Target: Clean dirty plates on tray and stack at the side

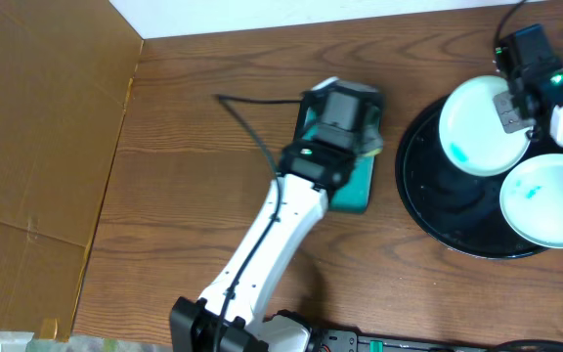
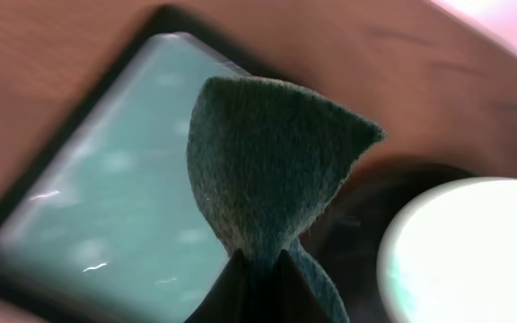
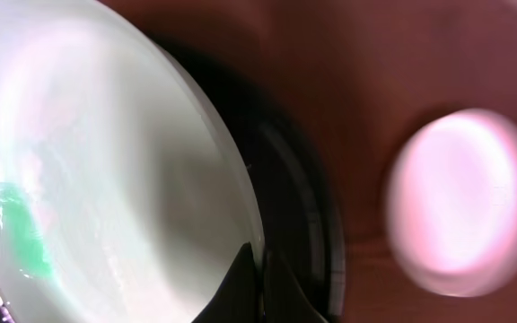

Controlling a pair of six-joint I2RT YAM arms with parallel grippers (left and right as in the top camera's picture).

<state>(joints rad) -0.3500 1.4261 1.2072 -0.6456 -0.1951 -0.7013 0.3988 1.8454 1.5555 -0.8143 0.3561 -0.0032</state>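
I will next move my right gripper to the right in the overhead view, lower the plate onto the pale round disc [image 3: 461, 201] and let go, because the disc is off the tray.
My right gripper [image 1: 512, 111] is shut on the rim of a white plate [image 1: 477, 127] with a teal smear and holds it tilted over the black tray [image 1: 438, 200]. In the right wrist view the fingers [image 3: 260, 262] pinch that plate's edge [image 3: 106, 152], and the smear is at its left. A second smeared plate [image 1: 550, 200] lies on the tray's right part. My left gripper [image 1: 356, 137] is shut on a yellow sponge with a dark green scouring side [image 2: 272, 161] and holds it over the teal tray [image 2: 97, 206]. Its jaws [image 2: 258, 262] clamp the sponge's lower end.
The small rectangular teal tray [image 1: 360, 191] lies left of the black tray on the wood table. A blurred pale round disc [image 3: 465, 202] lies on the wood beyond the black tray [image 3: 299, 206]. A cardboard sheet [image 1: 37, 127] covers the left side.
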